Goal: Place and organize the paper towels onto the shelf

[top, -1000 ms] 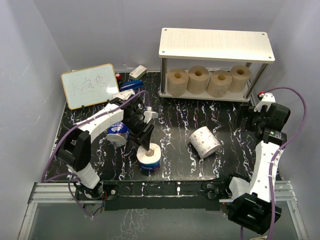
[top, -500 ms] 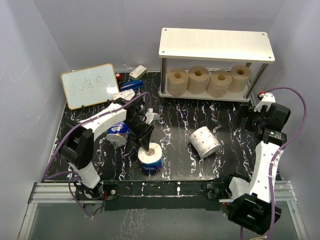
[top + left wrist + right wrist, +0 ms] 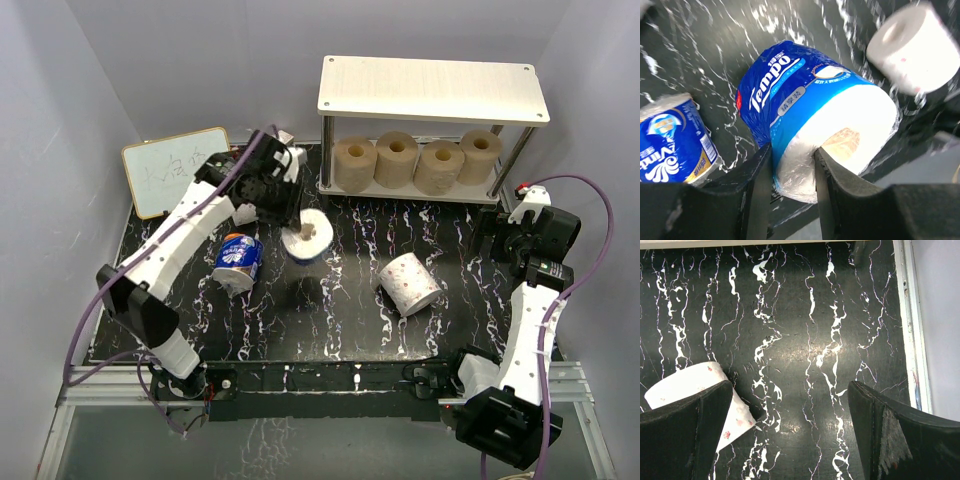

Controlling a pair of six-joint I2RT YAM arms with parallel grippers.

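Observation:
The bare top board above and outward of my left gripper has room. My left gripper will next rise outward over the whiteboard-side end [image 3: 374, 87] and release the roll.
My left gripper [image 3: 296, 228] is shut on a blue-wrapped paper towel roll [image 3: 308, 236], held off the table left of the shelf [image 3: 432, 88]. In the left wrist view one finger sits in the core and one outside, pinching the wall of this Tempo roll [image 3: 805, 105]. A second blue roll [image 3: 238, 263] lies on the table, and it also shows in the left wrist view [image 3: 675, 142]. A white patterned roll [image 3: 410, 283] lies mid-table. Four tan rolls [image 3: 415, 160] stand on the shelf's lower tier. My right gripper [image 3: 790, 430] is open and empty, right of the white roll [image 3: 687, 385].
A small framed whiteboard [image 3: 178, 170] leans at the back left. A blue object [image 3: 262, 171] and a white one [image 3: 277, 145] lie behind it. The shelf's top board is bare. Grey walls close in on both sides.
My left gripper has lifted the blue-wrapped roll from the front middle of the table and carried it back toward the shelf's left end. The right arm has not moved.

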